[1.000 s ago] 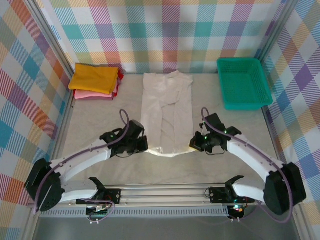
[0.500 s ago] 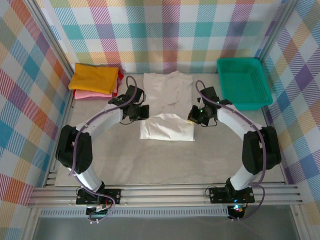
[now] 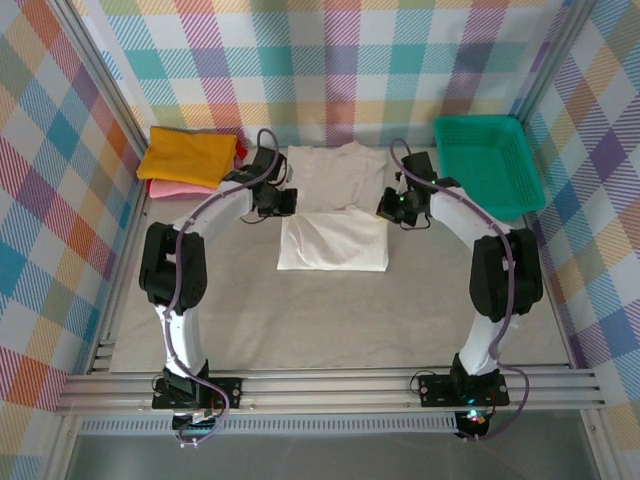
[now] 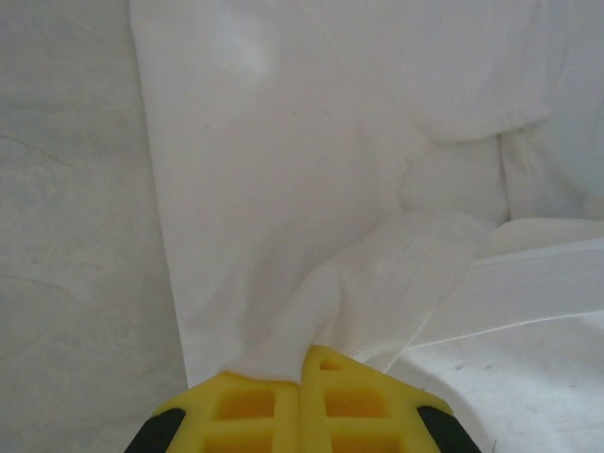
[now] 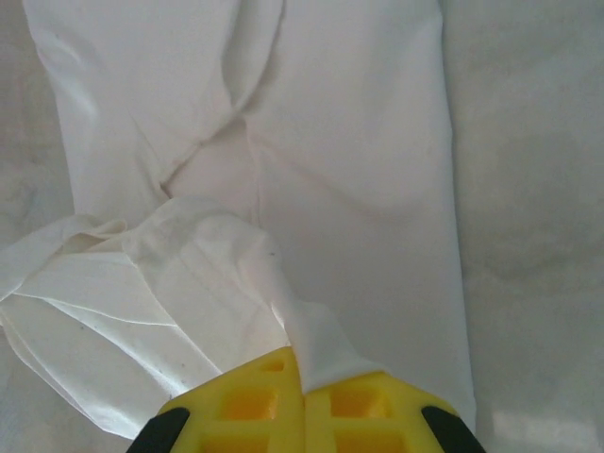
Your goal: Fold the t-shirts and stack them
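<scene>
The shirt's upper half is still bare beyond the shirt's hem. My right gripper will move outward along the shirt's edge by the basket (image 5: 439, 274) and release the hem.
The white t-shirt (image 3: 333, 215) lies in the middle of the table, its lower half doubled up over its upper half. My left gripper (image 3: 283, 202) is shut on the shirt's hem at its left edge, where white cloth (image 4: 283, 311) is pinched between the yellow fingers (image 4: 255, 406). My right gripper (image 3: 388, 206) is shut on the hem at the right edge, with cloth (image 5: 321, 340) coming out of its yellow fingers (image 5: 359, 406). A folded stack sits at the back left: the mustard-yellow shirt (image 3: 188, 156) on top, pink (image 3: 180, 188) and red (image 3: 240, 152) below it.
A green plastic basket (image 3: 487, 165) stands at the back right corner. Checked cloth walls close in the table on three sides. Bare grey table surface (image 3: 330, 320) stretches in front of the shirt, toward the arm bases.
Both grippers have carried the white shirt's hem from the near edge toward the back, folding the lower half over the upper half. Both arms now reach far out.
</scene>
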Available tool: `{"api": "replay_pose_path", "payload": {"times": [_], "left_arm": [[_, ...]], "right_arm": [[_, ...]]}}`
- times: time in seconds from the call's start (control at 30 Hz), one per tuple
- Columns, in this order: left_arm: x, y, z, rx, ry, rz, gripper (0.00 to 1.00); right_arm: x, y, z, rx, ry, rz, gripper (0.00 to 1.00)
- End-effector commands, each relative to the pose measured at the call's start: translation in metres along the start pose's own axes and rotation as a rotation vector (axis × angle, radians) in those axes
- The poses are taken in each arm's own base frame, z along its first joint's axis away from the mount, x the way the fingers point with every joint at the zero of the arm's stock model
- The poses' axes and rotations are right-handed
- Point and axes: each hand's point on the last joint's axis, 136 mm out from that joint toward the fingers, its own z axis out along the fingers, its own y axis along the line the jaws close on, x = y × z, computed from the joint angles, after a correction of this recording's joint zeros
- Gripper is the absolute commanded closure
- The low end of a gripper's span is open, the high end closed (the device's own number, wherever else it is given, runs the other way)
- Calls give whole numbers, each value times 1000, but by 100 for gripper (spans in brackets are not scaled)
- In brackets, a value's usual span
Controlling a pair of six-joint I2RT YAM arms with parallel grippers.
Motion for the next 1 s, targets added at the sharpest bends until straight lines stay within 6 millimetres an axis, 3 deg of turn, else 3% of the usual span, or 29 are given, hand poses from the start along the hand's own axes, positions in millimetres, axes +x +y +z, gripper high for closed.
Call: {"api": "replay_pose_path", "payload": {"times": [0.0,0.27,0.5,0.53,0.57,0.6,0.7,0.77,0.83,0.9,0.97], "left_arm": [[-16,9,1,-25,-10,22,100],[-40,17,20,-57,-23,28,100],[-78,25,27,-89,-67,50,100],[-85,29,29,-106,-76,50,94],[-92,35,29,-138,-83,43,63],[-97,42,29,-174,-82,35,40],[-98,49,19,-206,-82,11,31],[-88,43,2,-210,-108,-11,26],[-67,35,-18,-224,-145,-18,26],[-40,22,-39,-182,-195,-27,30],[-8,5,-41,-91,-198,-35,37]], "right_arm": [[-26,7,-2,-5,-51,-41,100],[-48,13,23,-12,-39,-45,100],[-77,15,30,-8,-68,-38,100],[-83,15,31,-5,-70,-37,94],[-86,13,32,5,-64,-28,76],[-92,11,33,13,-62,-27,65],[-104,11,18,14,-81,-59,51],[-93,18,0,-10,-92,-80,49],[-64,26,-17,-44,-78,-87,49],[-21,30,-29,-63,-60,-108,51],[24,37,-30,-136,-14,-133,58]]}}
